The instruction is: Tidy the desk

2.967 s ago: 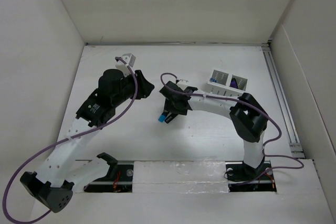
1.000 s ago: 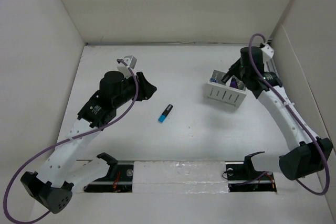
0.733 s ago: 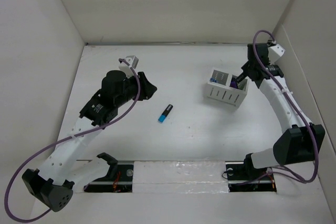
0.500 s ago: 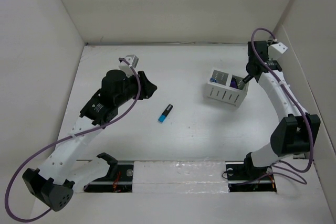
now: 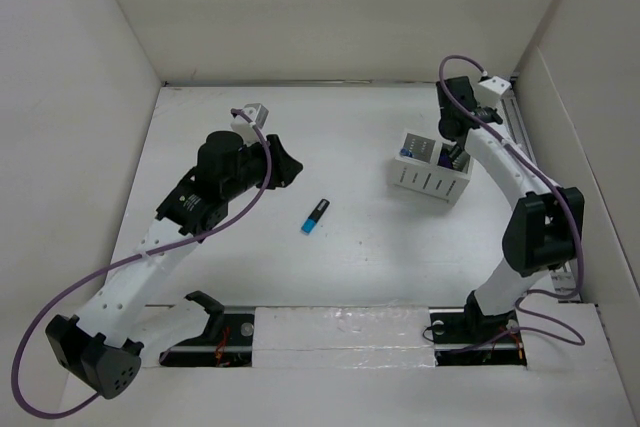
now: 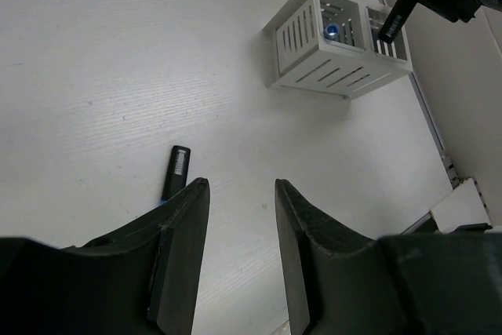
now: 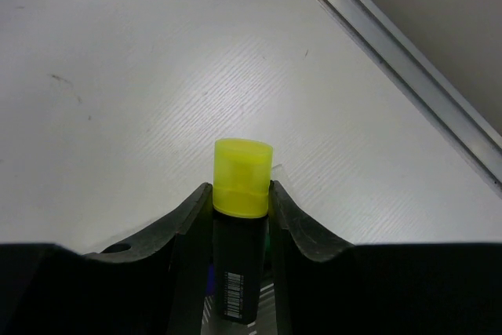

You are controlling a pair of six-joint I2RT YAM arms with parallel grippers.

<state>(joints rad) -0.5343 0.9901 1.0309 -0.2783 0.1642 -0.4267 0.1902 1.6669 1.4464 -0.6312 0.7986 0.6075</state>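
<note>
My right gripper lowers the highlighter between the sides of the holder's open section [image 5: 456, 159] [image 7: 267, 302] below next and releases it. The highlighter's black end points into the section.
The white desk [image 5: 350, 127] carries a white slotted pen holder [image 5: 430, 171] at the right. My right gripper [image 5: 455, 154] hangs over the holder's back right compartment, shut on a black highlighter with a yellow cap [image 7: 242, 182]. The holder's slats show just under the highlighter in the right wrist view. A black marker with a blue cap [image 5: 315, 216] lies on the desk in the middle. My left gripper [image 5: 289, 169] is open and empty, above the desk to the left of the marker. In the left wrist view [image 6: 239, 187] the marker [image 6: 176, 172] lies beside the left finger [image 6: 182, 217].
Upright white wall panels enclose the desk. A metal rail [image 5: 532, 177] runs along the right edge and shows in the right wrist view [image 7: 400, 64]. The holder [image 6: 337, 41] holds a blue-tipped pen [image 6: 332, 31]. Arm bases and cables sit at the near edge.
My right arm has swung from the middle of the desk to the pen holder and now sits over its back right compartment. My left gripper has shifted slightly right. The blue-capped marker has stayed.
</note>
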